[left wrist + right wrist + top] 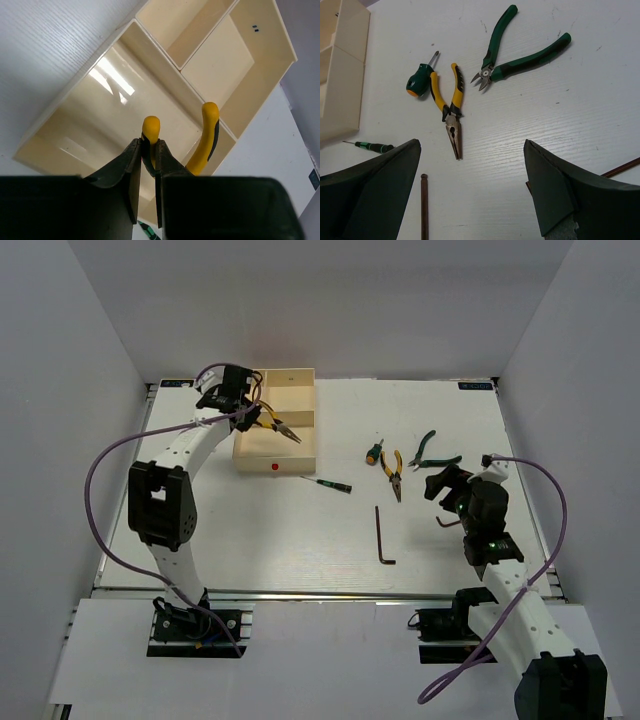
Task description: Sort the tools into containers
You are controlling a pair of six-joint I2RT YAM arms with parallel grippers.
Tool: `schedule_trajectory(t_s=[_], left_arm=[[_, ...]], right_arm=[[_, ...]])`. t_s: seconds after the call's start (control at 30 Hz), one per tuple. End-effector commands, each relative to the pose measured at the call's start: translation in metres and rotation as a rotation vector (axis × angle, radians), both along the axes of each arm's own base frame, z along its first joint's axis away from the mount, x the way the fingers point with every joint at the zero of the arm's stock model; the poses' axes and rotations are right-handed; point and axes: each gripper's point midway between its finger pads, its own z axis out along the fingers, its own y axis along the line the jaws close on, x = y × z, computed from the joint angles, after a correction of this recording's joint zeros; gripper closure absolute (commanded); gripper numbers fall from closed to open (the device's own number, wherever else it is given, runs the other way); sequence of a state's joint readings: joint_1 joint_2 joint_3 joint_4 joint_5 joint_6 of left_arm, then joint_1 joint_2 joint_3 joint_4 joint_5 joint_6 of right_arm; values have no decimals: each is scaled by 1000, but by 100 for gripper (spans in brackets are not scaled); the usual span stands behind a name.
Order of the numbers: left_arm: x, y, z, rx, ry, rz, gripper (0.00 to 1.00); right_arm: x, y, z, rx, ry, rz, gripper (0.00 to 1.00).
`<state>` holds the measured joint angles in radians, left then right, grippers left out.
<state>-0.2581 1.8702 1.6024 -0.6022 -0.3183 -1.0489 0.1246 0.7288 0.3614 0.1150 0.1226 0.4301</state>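
Next I should lower my left gripper and release the spread pliers inside the tray's large section below it, which lies empty and wide enough for them.
My left gripper (250, 412) is shut on one handle of yellow-handled pliers (280, 427) and holds them over the cream tray (295, 468). In the left wrist view the gripper (148, 150) grips the pliers (151, 127) above the tray's large compartment (75, 86). My right gripper (445, 483) is open and empty above the table. In the right wrist view (472, 165) it faces a second pair of yellow pliers (450, 107), a stubby green screwdriver (420, 80), green pliers (520, 50), a thin screwdriver (372, 146) and a dark hex key (424, 205).
A second hex key (447, 521) lies under my right wrist. The long hex key (383, 535) lies at mid-table, and the thin screwdriver (330, 483) lies just right of the tray's front corner. White walls enclose the table on three sides.
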Motion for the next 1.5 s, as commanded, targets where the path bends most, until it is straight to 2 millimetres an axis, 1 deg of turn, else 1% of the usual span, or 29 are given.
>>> schedule_trajectory(t_s=[0.0, 0.17, 0.27, 0.37, 0.4, 0.47, 0.53, 0.6, 0.63, 0.67, 0.73, 0.77, 0.83, 0.87, 0.93, 0.97, 1.0, 1.07, 1.1, 1.17, 1.2, 1.23, 1.27, 1.3, 1.33, 1.37, 1.4, 1.43, 1.47], left_arm=[[16, -10, 14, -62, -78, -14, 100], [5, -11, -21, -63, -1, -25, 99], [-8, -8, -42, -56, 44, -17, 96], [-14, -3, -47, -31, 54, -14, 88], [-14, -1, -46, -19, 53, -18, 80], [-14, -2, -41, -16, 50, -31, 69], [-13, 0, -37, 1, 46, -39, 52], [-12, 0, -30, 14, 34, -57, 43], [-12, 0, -26, 18, 29, -64, 33], [-11, 0, -21, 21, 20, -68, 29], [-10, -2, -7, 26, -6, -98, 23], [-9, -6, 2, 46, -27, -127, 23], [-9, -8, 19, 80, -60, -162, 21], [-8, -8, 37, 105, -89, -194, 20], [-13, -13, 52, 128, -111, -250, 19], [-19, -10, 69, 169, -140, -284, 19], [-22, -7, 76, 198, -152, -303, 19], [-38, 3, 86, 280, -167, -359, 15], [-45, 7, 88, 303, -165, -370, 13], [-66, 20, 96, 352, -158, -365, 10], [-77, 25, 82, 367, -117, -368, 10], [-86, 30, 79, 376, -105, -366, 9], [-97, 35, 74, 390, -85, -366, 8], [-114, 41, 67, 397, -69, -365, 6], [-122, 44, 62, 400, -61, -367, 5], [-131, 46, 56, 396, -52, -364, 5], [-140, 48, 50, 393, -41, -363, 4], [-157, 54, 39, 393, -28, -362, 3], [-166, 55, 31, 391, -19, -368, 2]], right_arm=[[5, 2, 8, 10, -38, 6, 11], [6, -1, 9, 3, -27, -8, 11], [5, -2, 7, -2, -23, -15, 11], [5, -3, 10, -3, -24, -21, 11], [5, -4, 9, -4, -23, -22, 11], [5, -4, 8, -5, -20, -24, 11], [5, -4, 5, -9, -8, -23, 11], [6, -5, 4, -20, -1, -23, 11], [7, -4, 3, -20, 7, -17, 11], [8, -4, 5, -22, 8, -19, 11], [9, -4, -1, -35, 44, -16, 11], [11, -4, 4, -36, 41, -17, 11], [12, -5, -2, -46, 80, -18, 13], [16, -5, 5, -45, 73, -22, 14], [19, -4, 3, -45, 100, -23, 17], [21, -5, 5, -47, 108, -29, 18], [28, -7, 13, -49, 109, -47, 21], [31, -9, 4, -52, 184, -70, 23], [39, -16, 14, -60, 176, -109, 27], [43, -21, 1, -60, 262, -165, 31], [53, -28, 14, -64, 258, -215, 34], [55, -31, 13, -63, 286, -242, 34], [53, -33, -5, -60, 380, -278, 37], [63, -36, 8, -56, 376, -316, 36], [66, -39, 8, -50, 400, -344, 36], [63, -40, -7, -62, 479, -368, 36], [66, -42, -7, -45, 496, -410, 37], [74, -43, 3, -27, 484, -431, 37], [77, -42, -8, -30, 524, -443, 37]])
